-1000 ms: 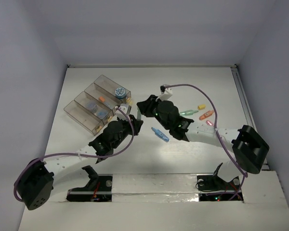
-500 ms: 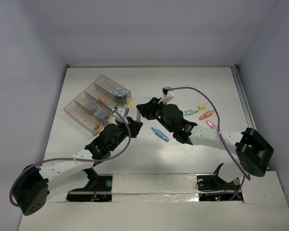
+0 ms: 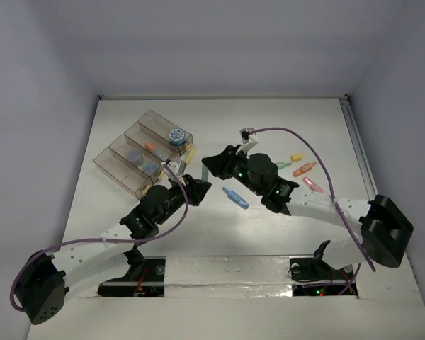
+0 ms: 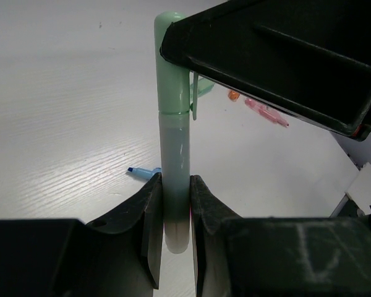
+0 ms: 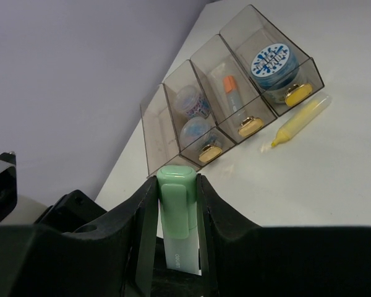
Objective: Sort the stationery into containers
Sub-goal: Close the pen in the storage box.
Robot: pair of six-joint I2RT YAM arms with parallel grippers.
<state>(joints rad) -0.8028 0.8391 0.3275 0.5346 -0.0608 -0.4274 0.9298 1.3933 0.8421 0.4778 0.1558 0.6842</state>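
Observation:
One container holds an orange pen. So I should bring my right gripper outward and left in the top view over that container (image 3: pixel 151 142) (image 5: pixel 227 77) and release the green pen.
A green pen (image 4: pixel 174 154) hangs in the air between both grippers. My left gripper (image 4: pixel 175 210) is shut on its pale barrel end. My right gripper (image 5: pixel 176 204) is shut on its green cap (image 5: pixel 176 185). In the top view the two grippers meet right of the containers (image 3: pixel 110 164), the left one (image 3: pixel 200 187) just below the right one (image 3: pixel 208 165). The containers (image 5: pixel 157 133) hold a blue tub with a patterned lid (image 5: pixel 270 62), an orange pen (image 5: pixel 233 93) and two small bluish tubs (image 5: pixel 195 130). A yellow pen (image 5: pixel 300 120) lies beside them.
On the table a blue pen (image 3: pixel 235 197) lies just right of the grippers. Further right, beside the right arm, are a small yellow piece (image 3: pixel 295 156), an orange pen (image 3: pixel 304 168) and a pink pen (image 3: pixel 312 185). White walls close in the table.
Both arms have shifted a little, the right arm's elbow swinging outward to the right. The grippers stay together on the green pen, and neither jaw has opened or closed.

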